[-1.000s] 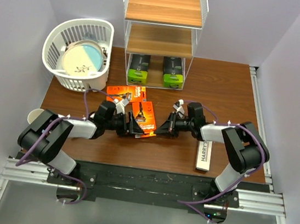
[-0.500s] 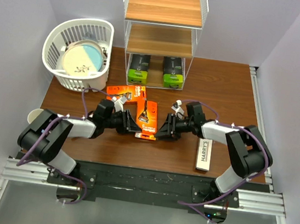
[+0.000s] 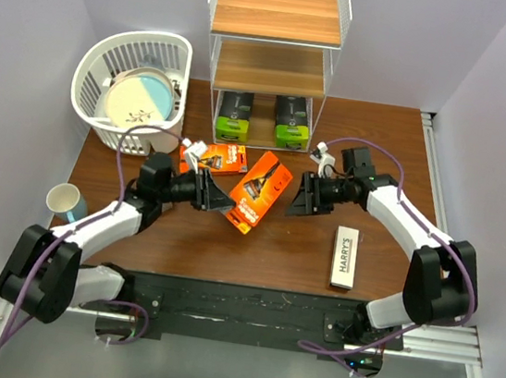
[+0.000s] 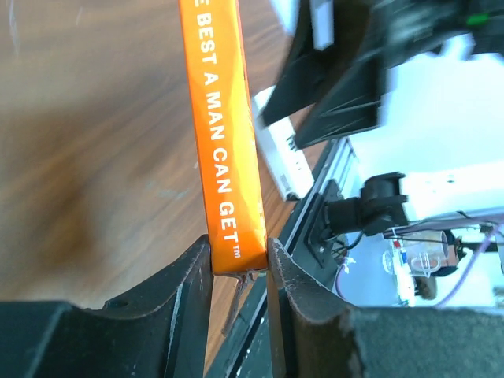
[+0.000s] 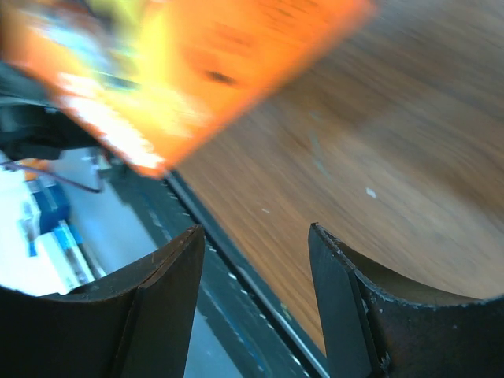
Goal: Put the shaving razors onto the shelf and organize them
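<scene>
The middle board is empty, so my left gripper will next rise, move outward, slide the orange razor box onto that board's end by the basket and let go.
My left gripper (image 3: 222, 198) is shut on the end of a flat orange razor box (image 3: 258, 190), holding it tilted above the table; its thin edge (image 4: 224, 134) runs up from the jaws in the left wrist view. My right gripper (image 3: 300, 196) stands open just right of that box (image 5: 181, 71), apart from it, with nothing between its fingers. A second orange box (image 3: 223, 156) lies flat behind. A long white HARRY'S box (image 3: 345, 257) lies at the right front. Two black-and-green packs (image 3: 234, 117) (image 3: 292, 122) stand on the bottom board of the shelf (image 3: 270, 61).
A white slatted basket (image 3: 97, 66) with a plate in it stands at the back left. A mug (image 3: 65, 200) sits by the left table edge. The shelf's middle and top boards hold nothing. The black rail runs along the near edge.
My left gripper closed on the orange box and carried it up and back. My right gripper opened, let go of the box and drew away to the right.
</scene>
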Available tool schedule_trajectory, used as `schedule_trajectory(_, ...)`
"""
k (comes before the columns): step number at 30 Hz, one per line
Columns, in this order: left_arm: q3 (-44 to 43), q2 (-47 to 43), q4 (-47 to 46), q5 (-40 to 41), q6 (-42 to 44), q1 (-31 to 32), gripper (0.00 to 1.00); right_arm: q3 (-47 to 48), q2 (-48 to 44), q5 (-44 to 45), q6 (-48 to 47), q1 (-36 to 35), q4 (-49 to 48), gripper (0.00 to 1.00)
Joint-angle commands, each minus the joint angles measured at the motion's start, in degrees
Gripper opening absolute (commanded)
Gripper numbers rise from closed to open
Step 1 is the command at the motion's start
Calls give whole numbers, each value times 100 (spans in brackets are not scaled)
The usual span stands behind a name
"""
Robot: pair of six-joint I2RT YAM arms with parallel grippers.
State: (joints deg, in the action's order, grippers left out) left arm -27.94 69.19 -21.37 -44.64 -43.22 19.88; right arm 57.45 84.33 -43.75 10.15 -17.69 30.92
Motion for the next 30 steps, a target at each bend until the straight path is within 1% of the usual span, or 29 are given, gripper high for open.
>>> schedule_trajectory(1,-772,-344,10,-721,534,-378,0,205,-58,427,-602,117,591,60)
schedule_trajectory(3,-975,-362,10,-748,534,-519,0,310,-49,490,-672,213,565,60)
schedule_trajectory(6,-1353,-292,-244,-669,350,-818,0,433,4,578,-760,310,556,60)
schedule_trajectory(8,-1591,-152,-665,-476,-62,-924,0,530,56,665,-830,363,591,60)
schedule_trajectory(9,-1765,-99,-928,-379,-429,-1011,0,574,74,692,-926,380,669,60)
schedule_trajectory(14,-2425,533,-1528,227,-1284,-1056,0,802,83,841,-1252,416,968,60)
schedule_trajectory(15,-2661,639,-1555,306,-1503,-1048,0,838,74,841,-1261,407,986,60)
schedule_trajectory(18,-2961,955,-1599,640,-1890,-1065,0,969,22,912,-1279,416,1074,60)
schedule_trajectory(27,-3296,1597,-1775,1264,-2770,-1074,0,1488,74,1070,-1586,407,1373,60)
schedule_trajectory(30,-3428,1843,-1556,1458,-3015,-1109,0,1725,162,1052,-1683,407,1391,60)
